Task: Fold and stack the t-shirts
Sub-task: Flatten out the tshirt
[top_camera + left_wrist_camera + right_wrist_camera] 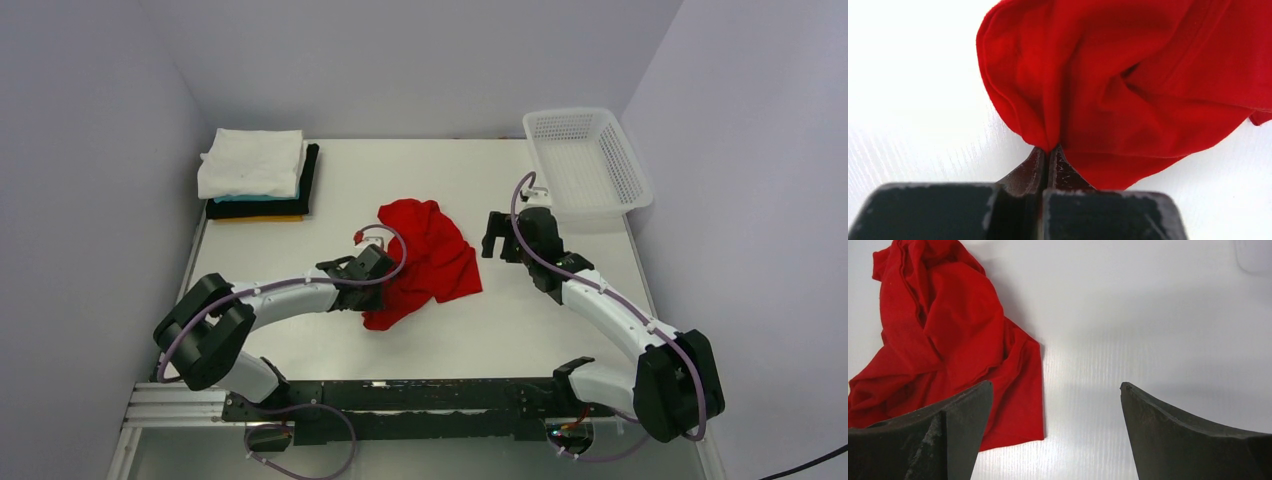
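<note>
My right gripper is going down next, back and to the left in the top view, onto the red shirt's flat edge (475, 272) (1035, 397), since it lies opposite my left gripper's pinch.
A crumpled red t-shirt (425, 260) lies in the middle of the white table. My left gripper (378, 268) is at its left edge, shut on a fold of the red cloth (1088, 90); the fingertips (1052, 150) pinch the fabric. My right gripper (497, 240) hovers just right of the shirt, open and empty; in the right wrist view the shirt (948, 355) lies to the left of its gap (1055, 390). A stack of folded shirts (255, 175) sits at the back left: white on top, then teal, black and yellow-orange.
A white plastic mesh basket (585, 160) stands at the back right corner, partly over the table edge. Grey walls close in the left, back and right sides. The arm bases and a rail run along the near edge.
</note>
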`<state>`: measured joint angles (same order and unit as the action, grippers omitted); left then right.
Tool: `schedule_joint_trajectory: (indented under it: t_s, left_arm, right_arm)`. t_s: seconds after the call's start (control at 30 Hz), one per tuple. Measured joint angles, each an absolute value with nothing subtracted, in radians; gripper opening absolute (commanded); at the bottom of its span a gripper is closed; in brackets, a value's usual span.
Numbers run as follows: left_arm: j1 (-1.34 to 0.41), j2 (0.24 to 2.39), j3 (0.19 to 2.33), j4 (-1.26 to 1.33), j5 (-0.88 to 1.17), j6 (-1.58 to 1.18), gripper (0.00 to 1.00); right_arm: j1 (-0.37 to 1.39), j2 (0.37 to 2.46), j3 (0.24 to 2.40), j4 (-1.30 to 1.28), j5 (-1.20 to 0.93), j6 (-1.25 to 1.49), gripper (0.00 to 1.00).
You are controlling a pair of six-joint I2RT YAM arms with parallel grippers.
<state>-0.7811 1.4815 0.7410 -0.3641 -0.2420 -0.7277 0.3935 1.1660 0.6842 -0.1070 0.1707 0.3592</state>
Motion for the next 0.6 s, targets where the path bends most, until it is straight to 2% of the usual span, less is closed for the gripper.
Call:
schedule_joint_trajectory:
  t_s: [0.13, 0.3, 0.5, 0.6]
  left_arm:
    - [-0.783, 1.475, 0.738, -0.363, -0.243, -0.746, 0.00]
    - [-0.783, 1.398, 0.675, -0.353, -0.238, -0.750, 0.00]
    - [-0.783, 1.276, 0.608, -0.322, -0.212, -0.750, 0.00]
    - [-0.784, 1.237, 0.585, -0.292, -0.195, -0.751, 0.00]
  right_arm:
    - [0.393, 1.176, 0.684, -0.150, 0.144, 0.392, 0.95]
    - [0.393, 1.243, 0.684, -0.210, 0.075, 0.457, 0.84]
    - [0.414, 1.378, 0.695, -0.235, 0.013, 0.515, 0.71]
    - [0.455, 1.469, 0.740, -0.270, 0.021, 0.529, 0.70]
